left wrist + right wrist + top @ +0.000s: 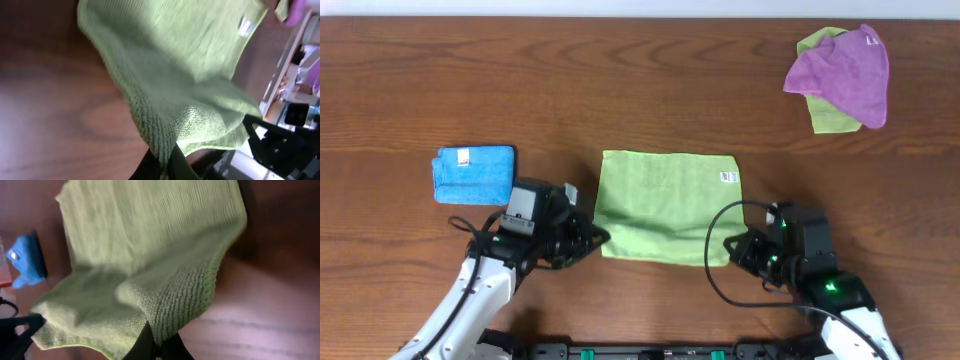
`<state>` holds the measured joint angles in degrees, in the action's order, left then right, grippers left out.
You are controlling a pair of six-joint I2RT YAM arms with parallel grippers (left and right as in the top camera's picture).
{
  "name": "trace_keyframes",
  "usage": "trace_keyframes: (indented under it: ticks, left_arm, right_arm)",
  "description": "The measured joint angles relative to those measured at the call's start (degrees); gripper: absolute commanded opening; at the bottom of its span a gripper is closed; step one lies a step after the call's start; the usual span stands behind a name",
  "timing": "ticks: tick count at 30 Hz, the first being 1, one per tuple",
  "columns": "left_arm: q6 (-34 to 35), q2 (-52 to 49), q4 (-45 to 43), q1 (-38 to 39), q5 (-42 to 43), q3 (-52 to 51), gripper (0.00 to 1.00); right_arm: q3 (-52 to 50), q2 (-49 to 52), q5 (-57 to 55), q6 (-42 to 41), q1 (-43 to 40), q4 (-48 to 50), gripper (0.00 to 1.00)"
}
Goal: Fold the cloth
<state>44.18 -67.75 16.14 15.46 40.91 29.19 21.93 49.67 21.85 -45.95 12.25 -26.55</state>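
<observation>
I should next move my right gripper outward over the cloth toward the cloth's far corner by the white label and let go there, because the cloth's far half lies flat.
The lime-green cloth lies spread near the middle of the wooden table, with a small white label near its far right corner. My left gripper is shut on the cloth's near left corner, and the left wrist view shows the fabric pinched between the dark fingers. My right gripper is shut on the near right corner. In the right wrist view the cloth bunches up just above that gripper. The near edge is lifted slightly off the table between the two grips.
A folded bright blue cloth lies left of the left arm and also shows in the right wrist view as a blue cloth. At the far right a purple cloth lies on another green cloth.
</observation>
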Motion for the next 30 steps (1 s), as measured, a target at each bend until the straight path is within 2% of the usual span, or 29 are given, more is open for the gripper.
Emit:
trace_keyframes:
  ticks: [5,12,30]
  left_arm:
    - [1.79,-1.14,-4.90,0.00,-2.51,0.11,0.06]
    - [3.65,-8.68,-13.84,0.00,-4.33,0.74,0.06]
    - [1.84,-26.03,-16.90,0.02,-10.14,17.68,0.06]
  right_arm:
    - [0.22,3.61,-1.44,-0.83,0.00,7.04,0.01]
    - [0.52,11.41,-2.80,-1.66,0.00,16.92,0.01]
    - [7.54,25.05,-9.46,-1.75,-0.48,26.80,0.01]
